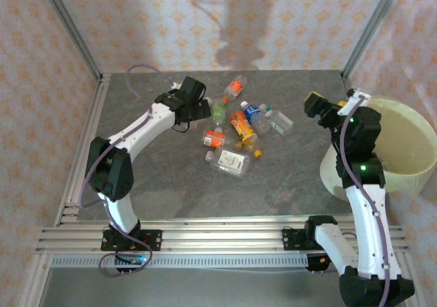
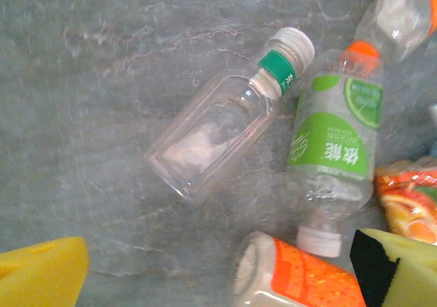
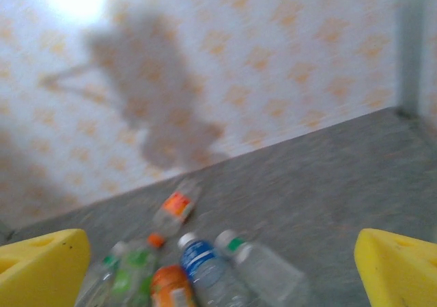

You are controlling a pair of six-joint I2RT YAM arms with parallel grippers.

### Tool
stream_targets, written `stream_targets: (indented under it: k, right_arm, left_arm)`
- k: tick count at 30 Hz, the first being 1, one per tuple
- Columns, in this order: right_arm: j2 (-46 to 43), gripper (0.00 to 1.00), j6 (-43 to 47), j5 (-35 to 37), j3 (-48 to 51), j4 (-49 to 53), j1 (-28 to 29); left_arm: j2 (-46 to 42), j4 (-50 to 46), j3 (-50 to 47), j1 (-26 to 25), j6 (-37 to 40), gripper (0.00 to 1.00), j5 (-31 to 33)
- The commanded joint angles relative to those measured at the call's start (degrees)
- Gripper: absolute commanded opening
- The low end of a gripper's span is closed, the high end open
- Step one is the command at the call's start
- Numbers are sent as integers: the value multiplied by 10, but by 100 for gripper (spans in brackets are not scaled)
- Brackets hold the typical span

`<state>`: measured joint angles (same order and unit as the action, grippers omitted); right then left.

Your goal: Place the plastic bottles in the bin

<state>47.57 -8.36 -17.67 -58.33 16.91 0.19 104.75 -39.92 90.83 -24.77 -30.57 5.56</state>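
Note:
The left gripper turns and moves down around the bottle's clear body next, since the clear bottle with the white cap lies at an angle to the open fingers.
Several plastic bottles lie in a loose heap at mid-table. My left gripper hangs open just left of the heap. In the left wrist view its yellow fingers stand wide apart above a clear bottle with a white cap, a green-labelled bottle and an orange-labelled one; nothing is between them. My right gripper is open and empty, raised beside the left rim of the pale yellow-green bin. It looks toward a blue-labelled bottle and a clear one.
Patterned walls and metal frame posts close in the table at the back and sides. The bin hangs over the table's right edge. Bare grey tabletop lies between the heap and the arms' bases.

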Motion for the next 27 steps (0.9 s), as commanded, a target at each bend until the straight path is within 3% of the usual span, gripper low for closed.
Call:
stream_targets:
  k: [1,6,13,19,22,27]
  right_arm:
    - [17,99,-9,-88,6,-39,33]
    - [19,99,-26,-84,3,-47,58]
    - [12,99,-16,-41,-3,-27,59]
    - [13,99,15,-22,-17,7,59]
    - [11,99,32,-12,-25,30,59]
    - [7,99,35,-12,-25,50,59]
  left_arm:
    - [42,-94,58,14,176,100,0]
    - [139,-165,149,56,291,100,-84]
    - [182,-133,172,68,406,100,-124]
    - [242,-168,241,68,431,93,-120]
    - [254,-176,247,67,444,89,-141]
    - [266,-163,236,67,445,82,-123]
